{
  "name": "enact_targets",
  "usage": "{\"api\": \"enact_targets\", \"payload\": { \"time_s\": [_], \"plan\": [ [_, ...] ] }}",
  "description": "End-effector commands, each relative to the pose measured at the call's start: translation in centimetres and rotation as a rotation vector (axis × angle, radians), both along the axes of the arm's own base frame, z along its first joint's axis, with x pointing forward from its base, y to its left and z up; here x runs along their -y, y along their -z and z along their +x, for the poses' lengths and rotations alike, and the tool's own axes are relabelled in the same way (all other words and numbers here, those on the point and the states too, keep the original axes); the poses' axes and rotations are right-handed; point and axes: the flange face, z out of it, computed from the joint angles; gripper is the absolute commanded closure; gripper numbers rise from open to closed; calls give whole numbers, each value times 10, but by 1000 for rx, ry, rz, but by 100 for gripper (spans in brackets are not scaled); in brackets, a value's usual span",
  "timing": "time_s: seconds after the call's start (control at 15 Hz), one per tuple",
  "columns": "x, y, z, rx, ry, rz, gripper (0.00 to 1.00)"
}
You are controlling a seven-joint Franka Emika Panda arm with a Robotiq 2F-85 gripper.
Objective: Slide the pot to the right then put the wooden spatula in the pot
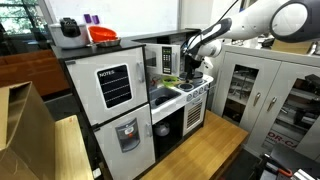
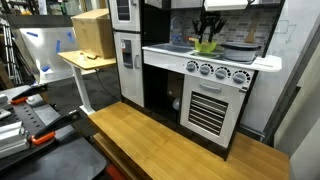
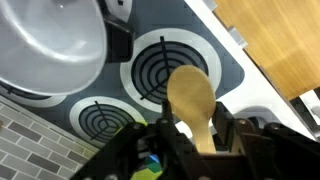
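I will raise my gripper, move it to the left in the wrist view over the inside of the pot, and let go of the handle, because the spatula [image 3: 191,98] hangs beside the pot.
In the wrist view my gripper [image 3: 195,128] is shut on the handle of the wooden spatula [image 3: 191,98], whose pale blade sticks out ahead of the fingers. The spatula hangs above the toy stove top [image 3: 225,70], over the edge of a burner ring [image 3: 160,62]. The silvery-grey metal pot [image 3: 50,45] stands at the upper left, apart from the spatula. In an exterior view the gripper [image 2: 208,28] hovers over the stove, with the pot [image 2: 241,47] beside it. The gripper also shows in an exterior view [image 1: 193,62].
A green dish [image 2: 205,46] sits on the stove below the gripper. The toy kitchen has an oven with knobs [image 2: 215,72] and a white fridge [image 1: 115,90]. A bigger white pot-like appliance [image 1: 68,32] stands on the fridge. A wooden floor platform [image 2: 170,140] lies in front.
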Motion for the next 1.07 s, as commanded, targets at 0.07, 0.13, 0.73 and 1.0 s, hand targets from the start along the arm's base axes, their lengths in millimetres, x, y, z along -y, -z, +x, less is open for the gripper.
{"api": "enact_targets", "payload": {
  "time_s": [0.07, 0.13, 0.73, 1.0],
  "plan": [
    [-2, -26, -6, 3, -7, 50, 81],
    [-1, -28, -4, 15, 5, 42, 81],
    [54, -59, 7, 96, 102, 65, 81],
    [76, -64, 7, 94, 163, 45, 81]
  ]
}}
